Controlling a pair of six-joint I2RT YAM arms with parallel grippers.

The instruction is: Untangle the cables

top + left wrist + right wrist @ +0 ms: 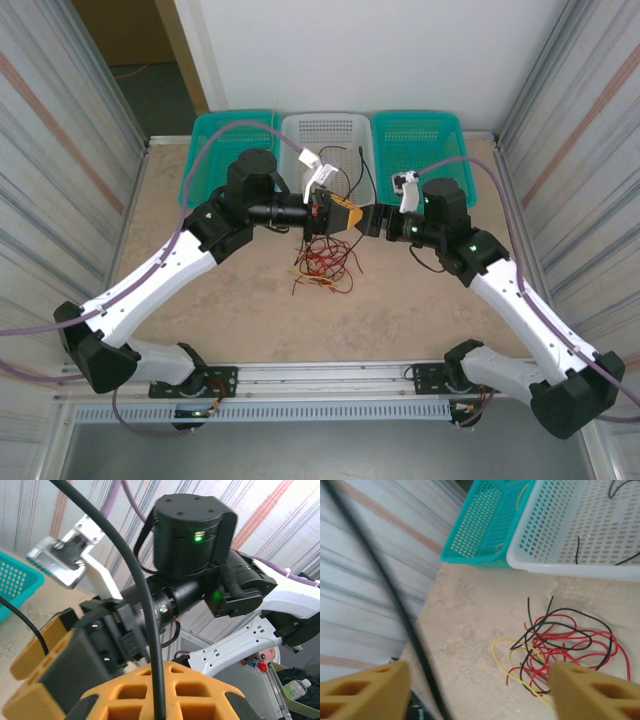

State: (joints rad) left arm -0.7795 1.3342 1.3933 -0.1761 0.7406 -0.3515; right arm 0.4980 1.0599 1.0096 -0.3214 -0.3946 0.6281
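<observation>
My left gripper carries the black cable outward over the white basket next and releases it, since that basket stands outward and other black pieces already lie there.
A tangle of red, black and pale yellow cables (pixel 322 262) lies on the table between the arms; the right wrist view shows the tangle (pixel 560 640) below its fingers. My left gripper (pixel 348 214) hangs above the tangle. Its yellow fingers (pixel 165 695) are shut on one black cable (pixel 145 605), which rises from them toward the white basket. My right gripper (pixel 374 222) faces it closely. Its fingers (pixel 365 690) are spread wide and open, and the same black cable (pixel 395 600) runs blurred through the gap without being held.
Three baskets stand along the back: teal (pixel 215 135), white (pixel 330 130), teal (pixel 420 135). Black cable pieces (pixel 577 550) lie in the white basket (pixel 560 530), and a yellow piece (pixel 522 490) in the left teal basket (pixel 485 525). Corrugated walls close both sides.
</observation>
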